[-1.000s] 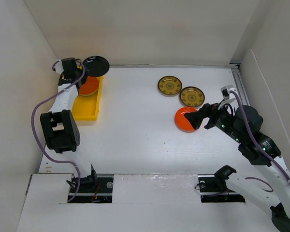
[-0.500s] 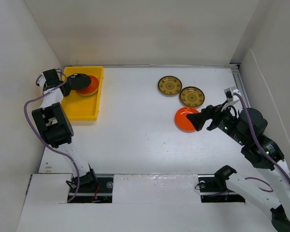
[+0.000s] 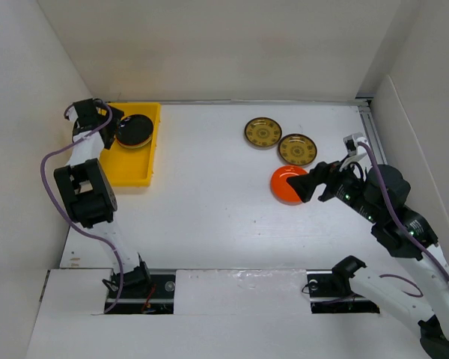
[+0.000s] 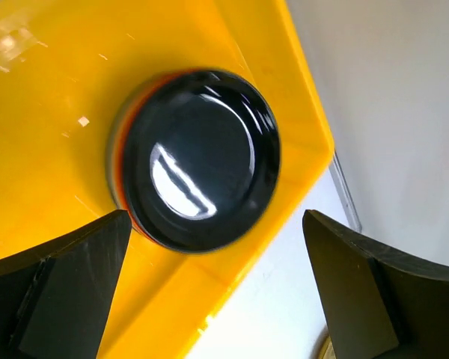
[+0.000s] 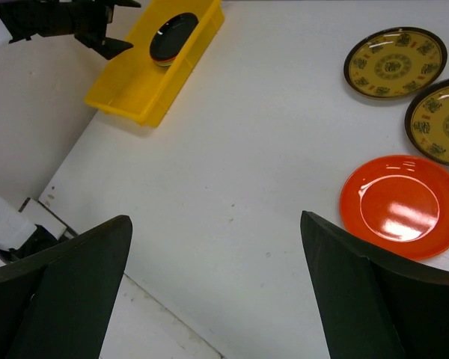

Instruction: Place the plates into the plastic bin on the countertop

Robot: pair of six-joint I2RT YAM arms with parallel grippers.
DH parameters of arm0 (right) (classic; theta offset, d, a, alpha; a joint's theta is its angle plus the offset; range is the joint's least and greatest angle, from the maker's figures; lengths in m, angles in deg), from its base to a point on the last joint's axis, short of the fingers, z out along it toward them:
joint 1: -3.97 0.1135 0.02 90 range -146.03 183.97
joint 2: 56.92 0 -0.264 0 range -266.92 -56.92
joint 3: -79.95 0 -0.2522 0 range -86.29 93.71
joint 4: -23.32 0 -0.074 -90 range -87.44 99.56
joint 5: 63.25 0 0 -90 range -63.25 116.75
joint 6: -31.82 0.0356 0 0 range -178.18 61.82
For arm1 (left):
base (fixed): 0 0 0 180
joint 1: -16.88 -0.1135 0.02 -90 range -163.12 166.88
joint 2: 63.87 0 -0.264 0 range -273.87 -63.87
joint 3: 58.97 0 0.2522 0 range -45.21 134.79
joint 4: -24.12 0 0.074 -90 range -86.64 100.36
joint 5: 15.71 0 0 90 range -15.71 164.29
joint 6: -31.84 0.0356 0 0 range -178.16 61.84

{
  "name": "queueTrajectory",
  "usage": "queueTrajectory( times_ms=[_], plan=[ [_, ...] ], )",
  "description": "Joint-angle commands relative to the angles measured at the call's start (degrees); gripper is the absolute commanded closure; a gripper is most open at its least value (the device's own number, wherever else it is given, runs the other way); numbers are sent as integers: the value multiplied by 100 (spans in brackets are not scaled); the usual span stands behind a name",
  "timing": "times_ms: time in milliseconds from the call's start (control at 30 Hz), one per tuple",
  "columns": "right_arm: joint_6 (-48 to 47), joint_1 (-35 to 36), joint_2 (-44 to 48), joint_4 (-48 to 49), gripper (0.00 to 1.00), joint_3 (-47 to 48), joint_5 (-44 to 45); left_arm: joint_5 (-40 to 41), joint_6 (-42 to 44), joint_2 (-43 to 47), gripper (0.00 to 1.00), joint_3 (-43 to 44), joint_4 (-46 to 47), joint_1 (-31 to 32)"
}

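Note:
The orange plate isn't in the bin yet and lies below the left gripper and to its right in the top view, so the robot should carry that gripper across and down onto the orange plate's bin-facing rim [image 3: 273,181].
The yellow plastic bin [image 3: 132,173] stands at the far left of the white countertop [image 3: 209,179]. A black plate [image 3: 135,130] lies in it on top of an orange one, whose rim [image 4: 118,176] shows underneath. My left gripper [image 3: 114,125] hovers open just left of that stack, holding nothing; in the left wrist view the black plate [image 4: 198,161] sits ahead of the spread gripper [image 4: 217,299]. An orange plate [image 3: 286,185] and two olive-gold plates [image 3: 263,133] [image 3: 297,149] lie on the right. My right gripper [image 3: 305,187] hangs open and empty over the orange plate's right edge.
White walls close in the countertop on the left, back and right. The left arm [image 3: 82,191] and its purple cable run along the left wall beside the bin. A metal rail [image 3: 370,123] runs along the right edge.
The left gripper carried the black plate from behind the bin over it, then opened; the plate now lies on the orange one in the bin. The right arm has barely moved.

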State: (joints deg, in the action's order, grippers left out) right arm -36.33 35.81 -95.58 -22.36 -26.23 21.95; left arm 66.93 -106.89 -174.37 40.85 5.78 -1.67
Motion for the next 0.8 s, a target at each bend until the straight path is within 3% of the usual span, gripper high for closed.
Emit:
queueTrajectory(
  times_ms=[0,100,133,200,233,367,533,767],
  plan=[
    [-5,-37,25,2,0,322,57,199,521,801,0,384,-60,578],
    [-5,-37,25,-129,0,498,461,489,838,1204,0,263,-192,1649],
    [-5,-37,25,-234,0,638,697,489,891,1354,0,-34,-105,2305],
    [-5,-37,-37,-375,0,805,936,489,892,1408,0,-446,105,2941],
    [-5,-37,-89,-446,0,893,1024,359,892,1408,0,-685,576,3545],
    [-5,-37,-90,-701,0,1140,1148,-187,821,979,0,-1135,1213,4768],
    [-5,-37,165,-754,0,1088,938,-644,962,135,0,-944,1855,5721],
    [-5,-37,420,-807,0,1035,875,-758,900,-858,2,-557,1996,6117]
  ],
)
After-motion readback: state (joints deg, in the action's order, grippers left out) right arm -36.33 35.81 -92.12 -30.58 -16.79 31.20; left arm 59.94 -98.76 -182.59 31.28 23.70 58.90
